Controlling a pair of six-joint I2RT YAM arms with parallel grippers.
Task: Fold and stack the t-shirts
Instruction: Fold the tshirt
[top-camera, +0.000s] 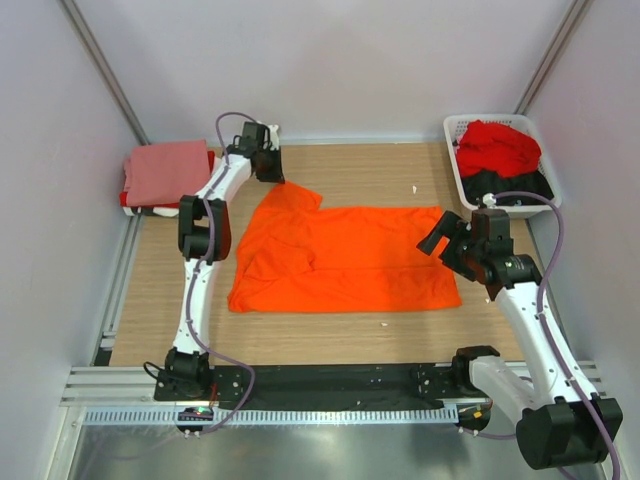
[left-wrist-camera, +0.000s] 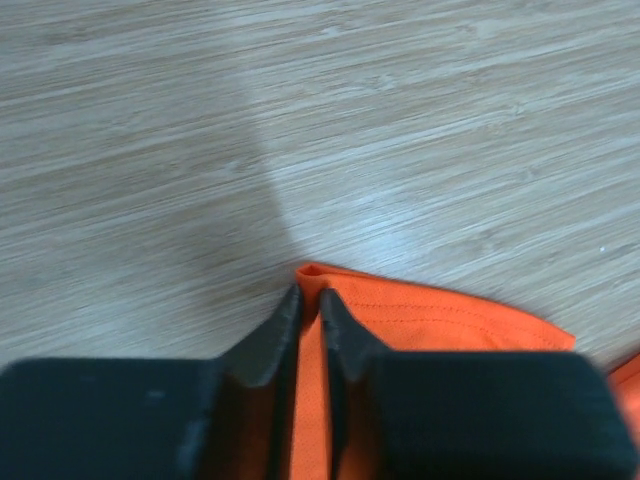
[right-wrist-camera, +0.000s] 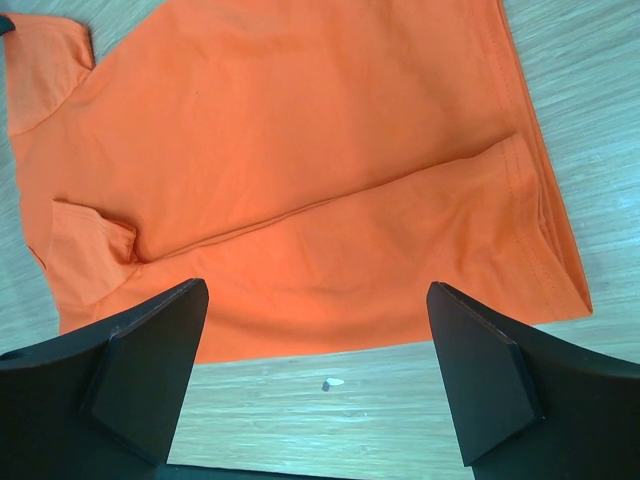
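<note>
The shirt's far corner by the basket is still unheld and lies outward of and below my right gripper, so my right gripper needs to move outward and lower to that corner.
The bright orange t-shirt lies partly folded in the middle of the wooden table. My left gripper is at its far-left sleeve corner, shut on the orange cloth; the left wrist view shows the hem pinched between the fingertips. My right gripper is open and empty just above the shirt's right edge; in the right wrist view the shirt lies beyond the spread jaws. A folded salmon-pink t-shirt tops a stack at the far left.
A white slatted basket at the far right holds a red t-shirt and a black one. A small white crumb lies on the table near the right gripper. Grey walls close in on both sides.
</note>
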